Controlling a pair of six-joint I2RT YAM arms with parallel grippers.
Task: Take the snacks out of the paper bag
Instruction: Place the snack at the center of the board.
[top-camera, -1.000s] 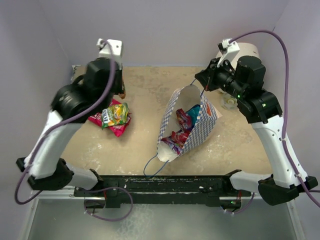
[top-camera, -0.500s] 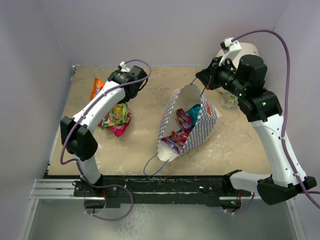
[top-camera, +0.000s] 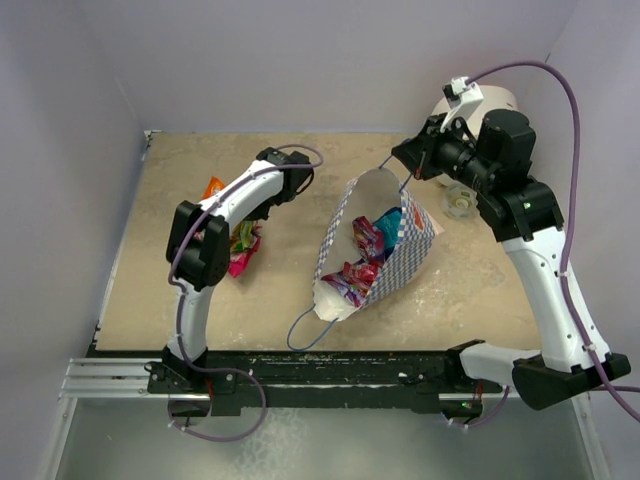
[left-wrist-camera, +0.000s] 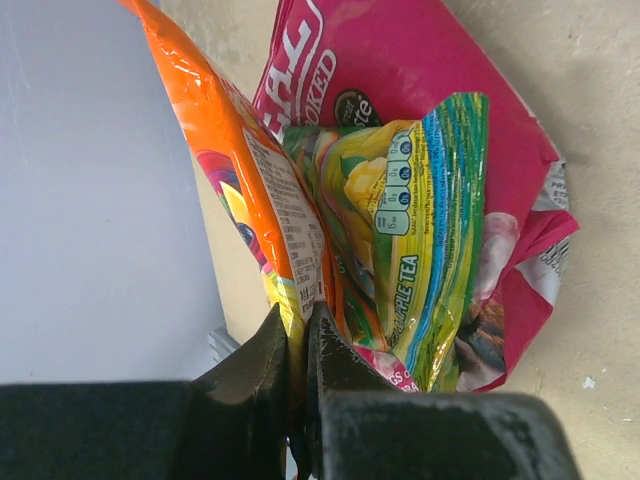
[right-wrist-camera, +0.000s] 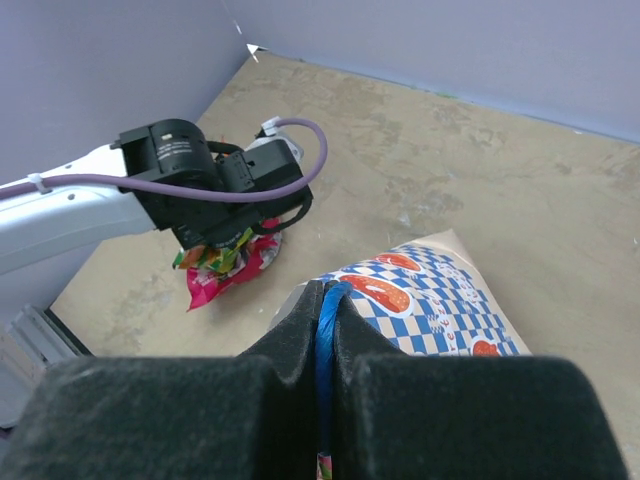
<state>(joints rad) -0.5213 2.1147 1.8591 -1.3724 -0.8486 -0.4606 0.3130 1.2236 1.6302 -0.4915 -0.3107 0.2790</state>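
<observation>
Next, the left gripper lowers the orange packet onto the yellow-green packet (top-camera: 243, 238) just below. It then releases the orange packet's edge there, clear of the open bag.
The paper bag (top-camera: 400, 262) lies tilted on the table with its mouth open. Several snacks (top-camera: 366, 240) show inside it. My right gripper (top-camera: 404, 166) is shut on the bag's blue cord handle (right-wrist-camera: 325, 318) and holds the rim up; the checked outside shows in the right wrist view (right-wrist-camera: 430, 300). My left gripper (left-wrist-camera: 297, 335) is shut on the edge of an orange packet (left-wrist-camera: 225, 170), beside a yellow-green packet (left-wrist-camera: 420, 230) and a pink packet (left-wrist-camera: 400, 60). In the top view the orange packet (top-camera: 212, 187) sticks out behind the left arm, over the pile (top-camera: 240, 245).
A large white cylinder (top-camera: 497, 100) stands at the back right, behind the right arm. A small clear object (top-camera: 460, 202) lies right of the bag. Walls close the table on the left, back and right. The bag's second handle (top-camera: 305, 330) loops toward the front edge.
The left arm has swung and folded, so its wrist is now further right. The orange packet has moved down toward the pile. The right gripper and the bag have not moved.
</observation>
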